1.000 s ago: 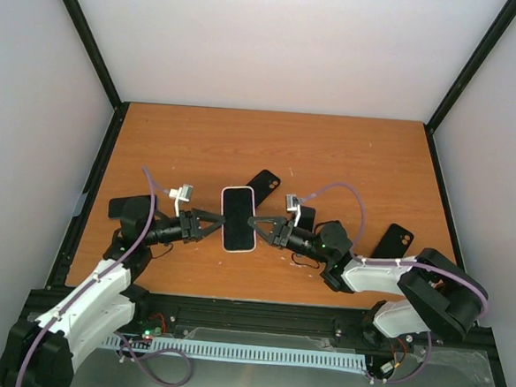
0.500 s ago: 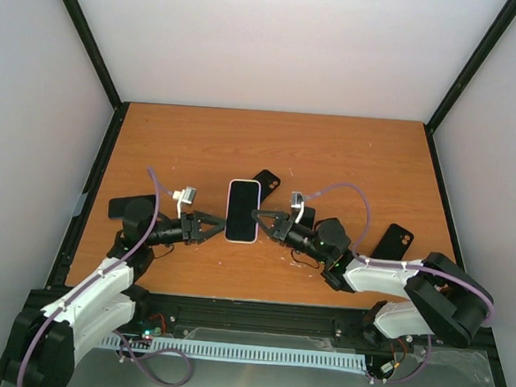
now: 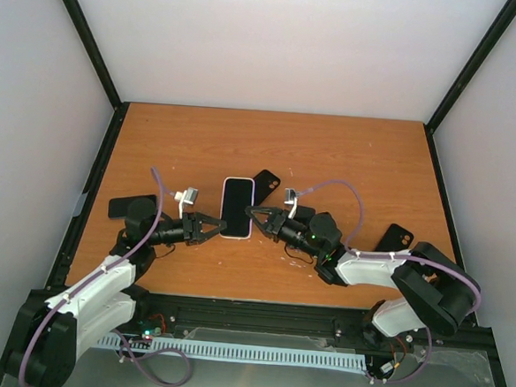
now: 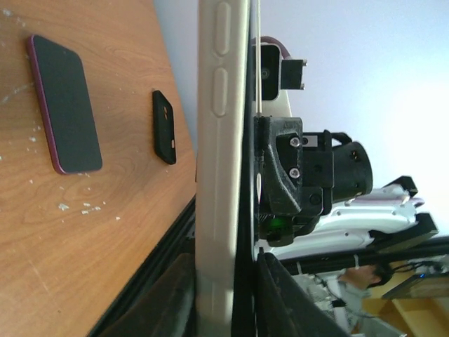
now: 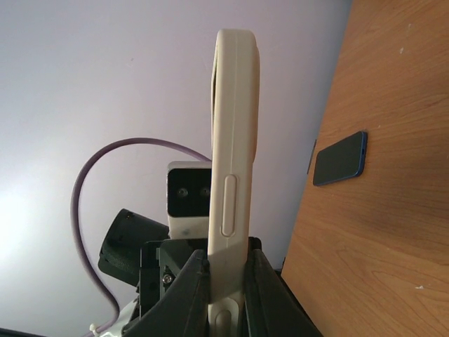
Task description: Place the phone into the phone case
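My right gripper holds the case, and the phone is inside it. My right gripper should next move the case down and back to let go of it, because bare tabletop lies below and toward my base.
A cream-white phone case [image 3: 237, 208] with the black phone screen showing inside its rim is held above the table, face up. My left gripper [image 3: 213, 228] is open around its near left edge, and my right gripper [image 3: 252, 213] is shut on its right edge. In the left wrist view the case side [image 4: 221, 140] runs upright between the jaws of my left gripper [image 4: 224, 263], with a black layer along its right face. In the right wrist view the case side [image 5: 231, 161] stands between the jaws of my right gripper [image 5: 228, 254].
A black case [image 3: 264, 183] lies just beyond the held phone. A dark phone [image 3: 122, 206] lies at the left and a black case [image 3: 394, 240] at the right. The left wrist view shows a magenta-edged phone [image 4: 64, 105] and a black case [image 4: 165, 126]. The right wrist view shows a blue phone [image 5: 339, 158].
My right gripper has carried the cased phone a little farther from the arm bases and slightly left. Only my right gripper stays shut on it.
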Robot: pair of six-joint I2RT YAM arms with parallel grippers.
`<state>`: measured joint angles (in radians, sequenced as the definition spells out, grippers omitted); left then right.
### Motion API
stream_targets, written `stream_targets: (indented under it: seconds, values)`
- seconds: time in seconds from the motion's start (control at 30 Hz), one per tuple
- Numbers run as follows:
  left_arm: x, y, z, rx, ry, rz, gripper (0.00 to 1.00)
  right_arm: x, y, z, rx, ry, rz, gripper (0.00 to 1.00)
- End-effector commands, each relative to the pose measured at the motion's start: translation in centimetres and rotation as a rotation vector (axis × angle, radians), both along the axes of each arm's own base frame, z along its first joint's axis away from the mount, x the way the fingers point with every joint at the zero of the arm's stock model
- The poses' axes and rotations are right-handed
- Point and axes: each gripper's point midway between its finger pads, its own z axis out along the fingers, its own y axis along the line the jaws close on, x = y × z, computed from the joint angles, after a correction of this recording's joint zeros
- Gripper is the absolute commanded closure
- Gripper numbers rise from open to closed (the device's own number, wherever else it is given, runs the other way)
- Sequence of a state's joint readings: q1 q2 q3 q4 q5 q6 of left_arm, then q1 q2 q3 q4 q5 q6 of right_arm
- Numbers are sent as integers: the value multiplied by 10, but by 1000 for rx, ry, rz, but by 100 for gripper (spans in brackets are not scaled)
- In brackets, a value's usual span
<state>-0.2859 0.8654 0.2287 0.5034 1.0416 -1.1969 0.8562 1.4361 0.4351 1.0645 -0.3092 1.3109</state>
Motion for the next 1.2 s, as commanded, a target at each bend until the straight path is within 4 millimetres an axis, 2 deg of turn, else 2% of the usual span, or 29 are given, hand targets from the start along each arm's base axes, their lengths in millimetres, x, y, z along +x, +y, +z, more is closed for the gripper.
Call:
stream_targets:
  seconds: [0.0, 0.1, 0.2, 0.43, 0.47, 0.6, 0.7, 0.8, 0.83, 0.87, 1.0, 1.17]
  values:
    - [3, 0, 6, 4, -37, 9, 83, 0, -3, 33, 107, -71, -6, 95]
    - [6, 2, 1, 27, -25, 33, 94, -1, -5, 30, 94, -67, -11, 96]
    - [8, 3, -1, 51, -20, 46, 99, -1, -4, 28, 73, -72, -9, 95]
    - [14, 2, -2, 83, 8, 48, 97, -2, -1, 12, 1, -51, 1, 96]
    - [14, 3, -2, 84, 10, 52, 93, -2, -3, 11, 2, -49, -4, 96]
    - [18, 6, -2, 113, 6, 90, 58, -2, -7, 4, -28, -41, -21, 96]
    - [21, 9, -5, 156, 5, 116, 34, -3, -11, -13, -104, -13, -32, 97]
    - [27, 13, -6, 211, -7, 141, 16, -3, -16, -34, -201, 13, -48, 97]
    - [29, 15, -6, 233, -14, 155, 5, -2, -18, -43, -255, 11, -52, 97]
    - [32, 17, -6, 259, -20, 174, 1, -1, -20, -51, -308, 21, -61, 97]
    - [44, 31, -10, 377, -36, 265, 1, 4, -31, -85, -496, 60, -91, 92]
    - [51, 41, -9, 458, -71, 308, 1, 2, -43, -119, -585, 132, -114, 94]
